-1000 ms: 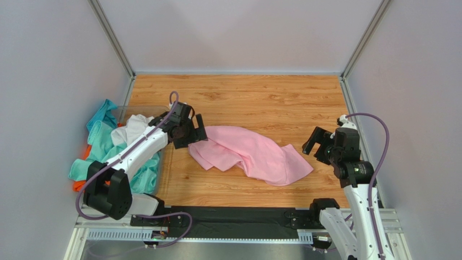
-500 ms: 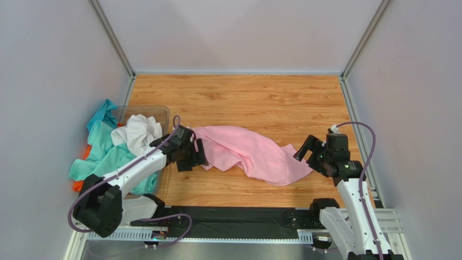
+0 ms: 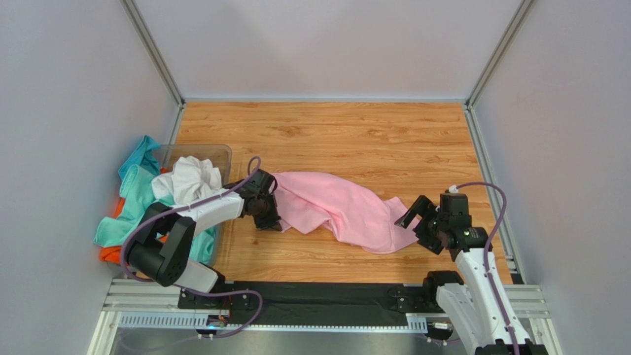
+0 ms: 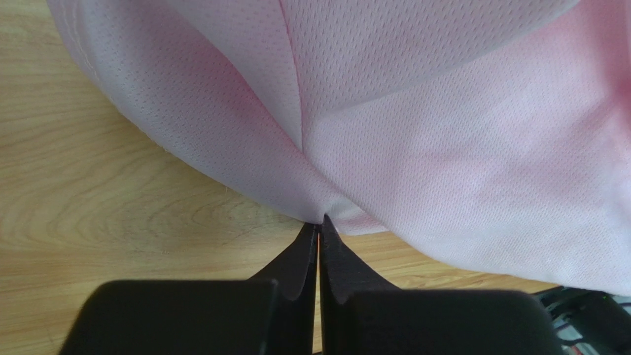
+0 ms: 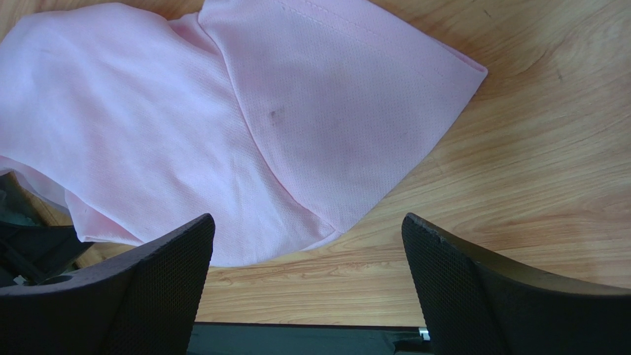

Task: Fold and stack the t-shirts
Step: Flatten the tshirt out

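Note:
My right gripper lowers onto the near end of the pink t-shirt's seam and closes on it next, since that end lies ahead of its open fingers.
The pink t-shirt (image 3: 341, 211) lies crumpled across the wooden table. My left gripper (image 3: 265, 211) sits at its left edge. In the left wrist view the left gripper (image 4: 320, 222) is shut, pinching a bit of the pink t-shirt (image 4: 415, 133) hem between its tips. My right gripper (image 3: 411, 222) hovers low at the shirt's right corner. In the right wrist view the right gripper (image 5: 307, 220) is open, with the corner of the pink t-shirt (image 5: 222, 118) just ahead of its fingers and nothing between them. The teal (image 3: 137, 196), white (image 3: 189, 181) and orange (image 3: 111, 254) t-shirts are heaped at the left.
A clear plastic bin (image 3: 215, 151) stands at the table's left edge under the heaped shirts. A black strip (image 3: 326, 296) runs along the near edge between the arm bases. Grey walls enclose the table on three sides.
My left gripper moved nearer along the pink shirt's left edge and shut on it. The right arm dropped and came in toward the shirt's right corner, staying open.

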Available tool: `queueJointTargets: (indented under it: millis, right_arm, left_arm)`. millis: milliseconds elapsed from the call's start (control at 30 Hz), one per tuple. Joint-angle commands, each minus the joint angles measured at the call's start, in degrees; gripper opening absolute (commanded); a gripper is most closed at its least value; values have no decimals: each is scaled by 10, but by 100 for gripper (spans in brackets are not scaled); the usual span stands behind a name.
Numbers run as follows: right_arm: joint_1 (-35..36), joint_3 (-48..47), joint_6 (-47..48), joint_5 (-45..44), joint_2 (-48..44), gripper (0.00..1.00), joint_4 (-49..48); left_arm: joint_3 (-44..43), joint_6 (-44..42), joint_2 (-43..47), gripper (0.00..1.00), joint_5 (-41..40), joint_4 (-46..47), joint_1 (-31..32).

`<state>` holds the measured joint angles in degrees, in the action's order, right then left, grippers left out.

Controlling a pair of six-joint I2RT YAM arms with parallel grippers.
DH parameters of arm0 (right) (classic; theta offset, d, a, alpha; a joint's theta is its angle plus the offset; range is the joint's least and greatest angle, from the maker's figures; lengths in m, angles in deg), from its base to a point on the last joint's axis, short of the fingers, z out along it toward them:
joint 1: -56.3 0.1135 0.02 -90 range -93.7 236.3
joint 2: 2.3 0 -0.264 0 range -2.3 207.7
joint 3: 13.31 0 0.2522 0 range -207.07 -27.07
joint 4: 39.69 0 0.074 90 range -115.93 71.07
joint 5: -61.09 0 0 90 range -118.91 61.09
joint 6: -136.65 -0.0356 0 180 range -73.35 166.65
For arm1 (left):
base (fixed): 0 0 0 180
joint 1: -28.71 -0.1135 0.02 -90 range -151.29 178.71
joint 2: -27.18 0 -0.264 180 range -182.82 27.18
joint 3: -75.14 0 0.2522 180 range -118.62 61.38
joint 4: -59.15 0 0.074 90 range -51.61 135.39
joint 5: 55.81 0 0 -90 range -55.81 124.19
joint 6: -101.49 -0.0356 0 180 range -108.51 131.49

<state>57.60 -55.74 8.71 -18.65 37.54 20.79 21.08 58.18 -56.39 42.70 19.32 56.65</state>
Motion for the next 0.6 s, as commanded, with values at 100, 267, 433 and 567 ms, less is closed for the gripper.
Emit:
queueJointTargets:
  millis: [100,267,433,567]
  right_arm:
    - [5,28,-32,28,3,95,-37]
    - [44,54,-46,26,36,92,-69]
    - [128,67,-85,-1,117,89,-131]
    - [154,59,-89,-26,185,77,-176]
  left_arm:
    - [-13,-9,6,0,-32,-2,0]
    - [4,-11,53,0,-46,-7,0]
    - [14,-12,83,0,-64,-16,0]
    - [14,-14,89,0,-63,-18,0]
